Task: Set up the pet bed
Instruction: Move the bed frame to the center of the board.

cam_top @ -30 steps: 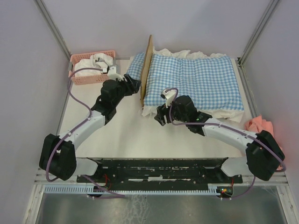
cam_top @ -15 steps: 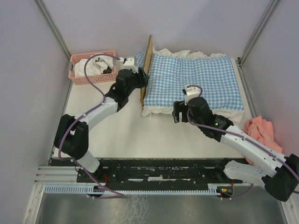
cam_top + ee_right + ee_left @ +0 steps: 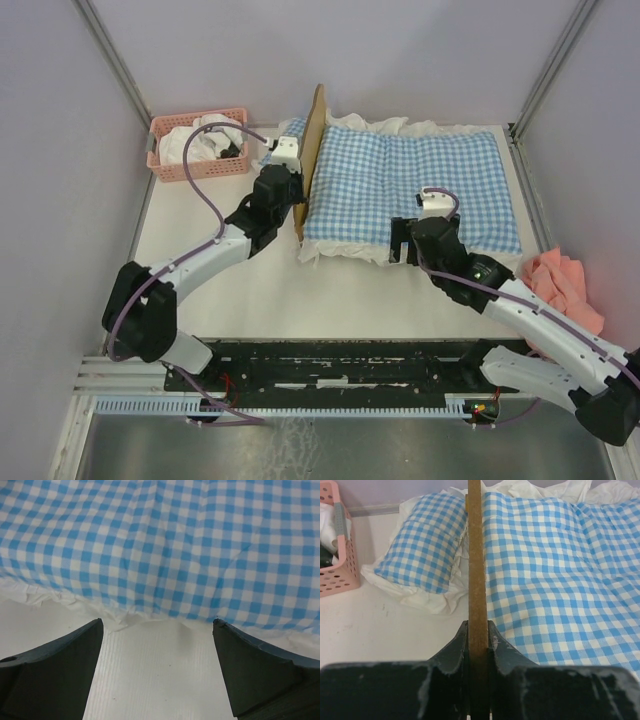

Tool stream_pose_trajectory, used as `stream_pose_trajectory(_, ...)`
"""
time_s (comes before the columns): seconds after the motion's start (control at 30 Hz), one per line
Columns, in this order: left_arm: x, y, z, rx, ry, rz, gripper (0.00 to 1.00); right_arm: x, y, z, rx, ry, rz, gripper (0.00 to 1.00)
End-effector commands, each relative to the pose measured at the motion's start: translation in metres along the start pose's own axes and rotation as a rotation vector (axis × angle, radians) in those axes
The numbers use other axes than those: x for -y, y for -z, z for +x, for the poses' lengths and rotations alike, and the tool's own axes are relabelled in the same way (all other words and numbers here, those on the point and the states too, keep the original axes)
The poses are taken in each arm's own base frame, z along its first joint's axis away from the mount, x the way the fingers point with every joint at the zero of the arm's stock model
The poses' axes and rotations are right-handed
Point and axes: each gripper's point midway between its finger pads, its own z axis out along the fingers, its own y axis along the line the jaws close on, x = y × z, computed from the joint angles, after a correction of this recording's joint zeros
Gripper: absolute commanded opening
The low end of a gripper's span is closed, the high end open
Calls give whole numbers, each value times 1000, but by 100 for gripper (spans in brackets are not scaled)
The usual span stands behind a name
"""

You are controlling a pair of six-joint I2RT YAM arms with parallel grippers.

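I need to pull my left gripper back and to the left in the top view next. I should release the headboard (image 3: 313,140) over the bare tabletop in front of the basket, because that part of the tabletop is clear.
Of the pet bed, only the light-wood headboard (image 3: 313,140) shows, standing on edge; blue-white gingham bedding (image 3: 410,185) hides everything else. My left gripper (image 3: 297,192) is shut on the headboard's near end. In the left wrist view both dark fingers press the board's thin edge (image 3: 477,570) at my left gripper (image 3: 478,630). A gingham pillow (image 3: 427,540) lies left of the board. My right gripper (image 3: 403,243) stands wide open at the bedding's near edge. Its fingers (image 3: 60,665) straddle bare table just short of the white ruffle (image 3: 65,602), holding nothing.
A pink plastic basket (image 3: 198,145) with white cloth and dark items stands at the back left, also seen in the left wrist view as the basket (image 3: 340,570). A pink cloth (image 3: 565,280) lies at the table's right edge. Grey walls enclose the table.
My left gripper shut on the headboard. My right gripper moved right along the bedding's near edge and opened wider. The bed shifted slightly.
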Motion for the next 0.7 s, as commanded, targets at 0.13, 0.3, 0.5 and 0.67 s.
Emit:
stream_pose_trajectory(0.13, 24, 75, -114, 349, 136, 172, 3, 36, 26, -21, 117, -57, 113, 99)
stream_pose_trajectory(0.3, 13, 94, -125, 383, 141, 140, 3, 34, 38, -25, 143, -65, 55, 100)
stream_pose_trajectory(0.5, -4, 120, -132, 389, 139, 91, 3, 35, 36, -18, 127, -39, 51, 99)
stream_pose_trajectory(0.67, -32, 147, -125, 375, 115, 3, 3, 31, 33, -15, 99, -26, 44, 97)
